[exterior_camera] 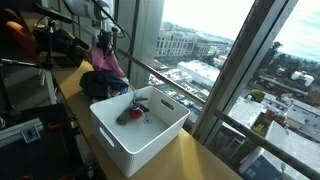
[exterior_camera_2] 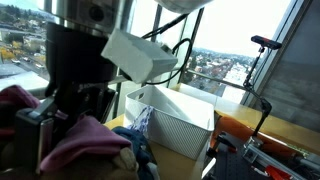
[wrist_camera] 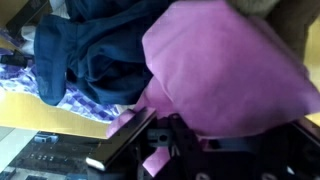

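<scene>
The pink cloth [exterior_camera: 108, 62] still hangs above the clothing, so my gripper needs to lower it next onto the side of the dark blue pile away from the bin and let go of it.
My gripper [exterior_camera: 104, 44] is shut on a pink cloth [exterior_camera: 108, 62] and holds it up above a pile of dark blue clothing [exterior_camera: 100, 85] on the wooden counter. In the wrist view the pink cloth [wrist_camera: 220, 70] bunches over my gripper's fingers [wrist_camera: 158, 128], with the dark blue garment [wrist_camera: 90, 50] behind it. A white rectangular bin [exterior_camera: 150, 140] stands beside the pile, with a small red and dark item [exterior_camera: 132, 114] inside. The pink cloth [exterior_camera_2: 85, 142] and the bin [exterior_camera_2: 185, 130] also show in an exterior view, close to my gripper [exterior_camera_2: 60, 120].
A large window with slanted metal frames [exterior_camera: 235, 70] runs along the counter's far edge. Black bags and equipment [exterior_camera: 40, 45] stand behind the clothing pile. An orange object [exterior_camera_2: 240, 130] lies past the bin. A patterned blue cloth [exterior_camera_2: 142, 125] rests by the bin's wall.
</scene>
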